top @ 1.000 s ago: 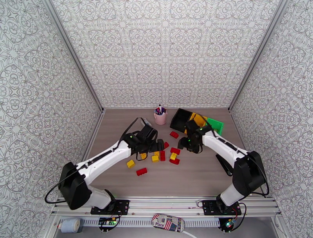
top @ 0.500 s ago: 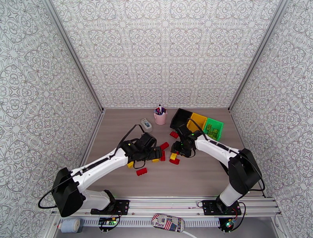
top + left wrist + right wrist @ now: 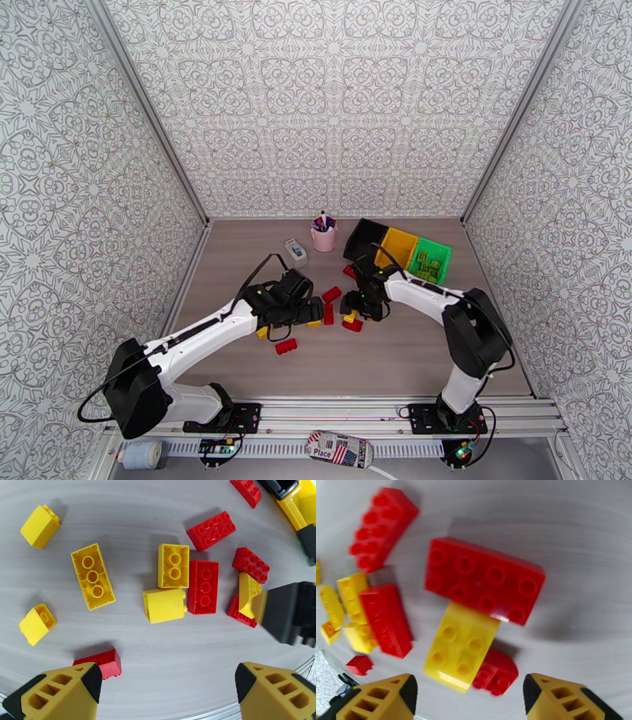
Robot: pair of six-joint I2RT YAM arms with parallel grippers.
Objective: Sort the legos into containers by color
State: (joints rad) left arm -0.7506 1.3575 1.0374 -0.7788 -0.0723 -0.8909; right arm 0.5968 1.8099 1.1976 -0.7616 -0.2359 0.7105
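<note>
The studded end of the small red brick sticks out past the yellow brick, and I will next lower my right gripper slightly back, fingers around it.
Red and yellow legos lie scattered mid-table between my two grippers. In the left wrist view my left gripper (image 3: pixel 166 689) hangs open above them, over a long yellow brick (image 3: pixel 93 576), a red brick (image 3: pixel 203 587) and a yellow block (image 3: pixel 164 605). My right gripper (image 3: pixel 470 701) is open just above a yellow brick (image 3: pixel 460 645) that lies against a big red brick (image 3: pixel 484 578). From above, the left gripper (image 3: pixel 314 308) and right gripper (image 3: pixel 359 306) face each other across the pile. The containers stand at the back right: black (image 3: pixel 365 239), yellow (image 3: pixel 397 246) and green (image 3: pixel 429 259), the green one holding green bricks.
A pink cup with pens (image 3: pixel 323 235) and a small white box (image 3: pixel 296 252) stand behind the pile. A red brick (image 3: pixel 286 346) and a yellow one (image 3: pixel 261 332) lie nearer the front. Patterned walls close in the table on three sides.
My right gripper has come down and left from beside the containers to the brick pile. The left gripper has shifted slightly toward the front.
</note>
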